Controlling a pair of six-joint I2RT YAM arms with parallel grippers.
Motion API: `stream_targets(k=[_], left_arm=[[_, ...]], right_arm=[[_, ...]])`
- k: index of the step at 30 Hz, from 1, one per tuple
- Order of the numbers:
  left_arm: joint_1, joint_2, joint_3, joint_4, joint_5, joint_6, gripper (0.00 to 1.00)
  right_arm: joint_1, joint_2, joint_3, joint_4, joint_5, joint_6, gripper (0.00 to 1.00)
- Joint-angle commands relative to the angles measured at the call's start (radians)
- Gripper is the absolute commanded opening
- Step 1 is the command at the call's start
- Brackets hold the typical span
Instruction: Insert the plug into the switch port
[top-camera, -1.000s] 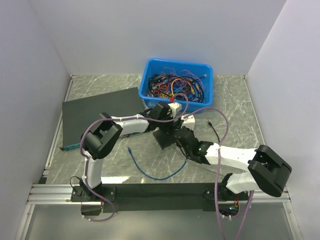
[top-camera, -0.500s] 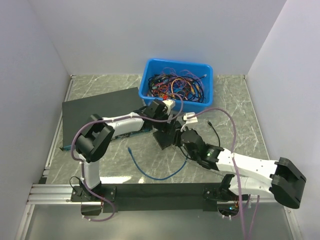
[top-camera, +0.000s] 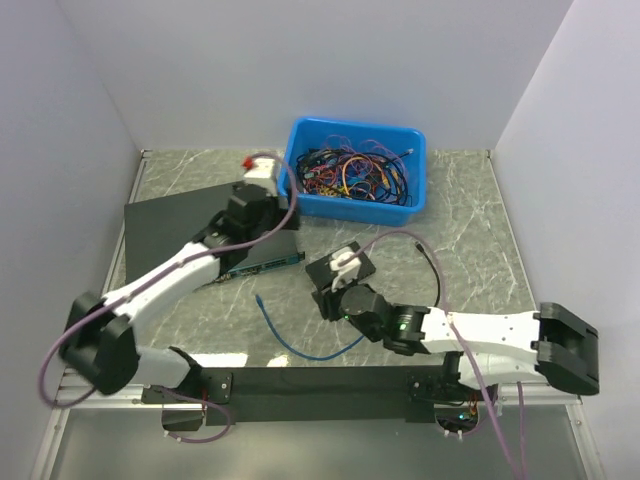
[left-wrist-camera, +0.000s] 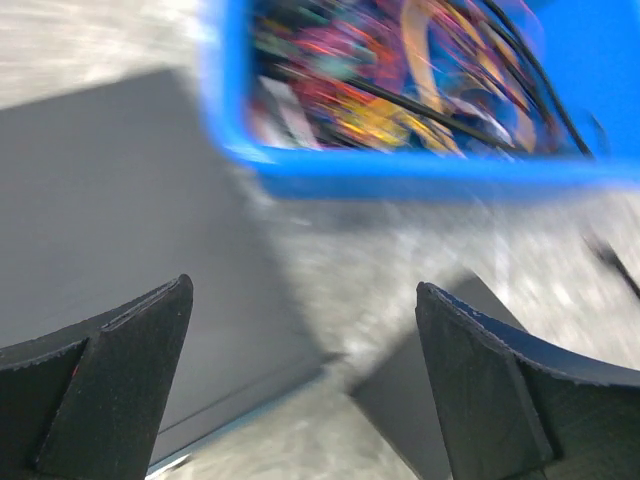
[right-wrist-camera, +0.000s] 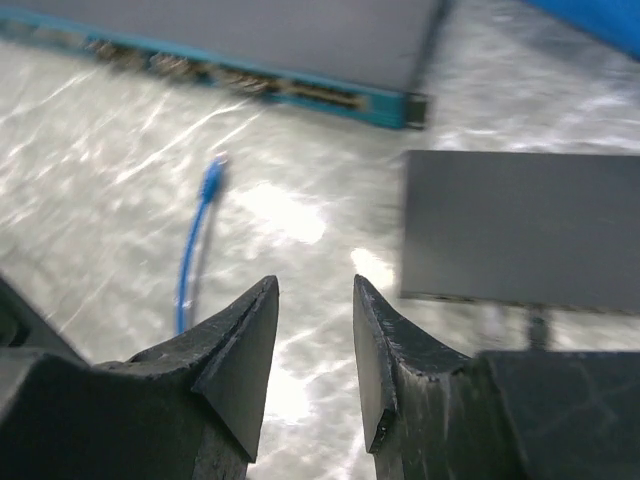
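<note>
The right gripper moves over and down onto the cable behind the plug (top-camera: 264, 312) (right-wrist-camera: 198, 220) next, leaving the plug clear. The cable lies below it, to its left in the top view.
The plug (right-wrist-camera: 213, 165) is the tip of a thin blue cable (top-camera: 300, 345) lying loose on the table; in the top view the plug (top-camera: 258, 298) points away from the small black box (top-camera: 338, 271). The box's ports cannot be made out. My right gripper (top-camera: 333, 297) hovers at the box's near-left corner, its fingers slightly apart and empty (right-wrist-camera: 312, 345); the box (right-wrist-camera: 520, 230) lies ahead to the right. My left gripper (top-camera: 262, 212) is wide open and empty (left-wrist-camera: 300, 385), above the right end of the wide black unit (left-wrist-camera: 110, 220).
A blue bin (top-camera: 355, 170) full of tangled coloured cables stands at the back. The wide black unit with a blue front strip (top-camera: 200, 225) lies at the left. A thin black cable (top-camera: 432, 262) lies right of the small box. Grey walls enclose three sides.
My left gripper has pulled away from the small box, up and left over the wide unit. My right gripper has drawn back to the box's near-left side, uncovering it.
</note>
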Motion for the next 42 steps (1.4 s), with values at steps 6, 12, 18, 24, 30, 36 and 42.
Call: stream_targets(k=[6,12,18,24,30,36,42], left_arm=[[0.069,-0.353,-0.254,0.002,-0.335,-0.223,0.99],[0.085,-0.503,-0.205,-0.301,-0.375,-0.321,0.99],[0.086,-0.609,-0.105,-0.512,-0.332,-0.284,0.99],[0.086,-0.692,-0.169,-0.506,-0.371,-0.223,0.99],[0.088,-0.695,-0.164,-0.471,-0.343,-0.185,0.99],[0.089,-0.674,-0.151,-0.48,-0.331,-0.177,0.99],[0.097,-0.69,-0.158,-0.474,-0.326,-0.179,0.99]], right_arm=[[0.074,0.226,0.19,0.065,-0.085,-0.026,0.42],[0.074,0.386,0.289,0.051,-0.171,-0.017,0.41],[0.074,0.527,0.403,0.03,-0.217,-0.023,0.39],[0.074,0.639,0.497,-0.002,-0.235,-0.02,0.39],[0.074,0.739,0.607,-0.107,-0.177,0.009,0.37],[0.074,0.806,0.665,-0.191,-0.097,0.066,0.36],[0.071,0.829,0.688,-0.243,-0.038,0.092,0.36]])
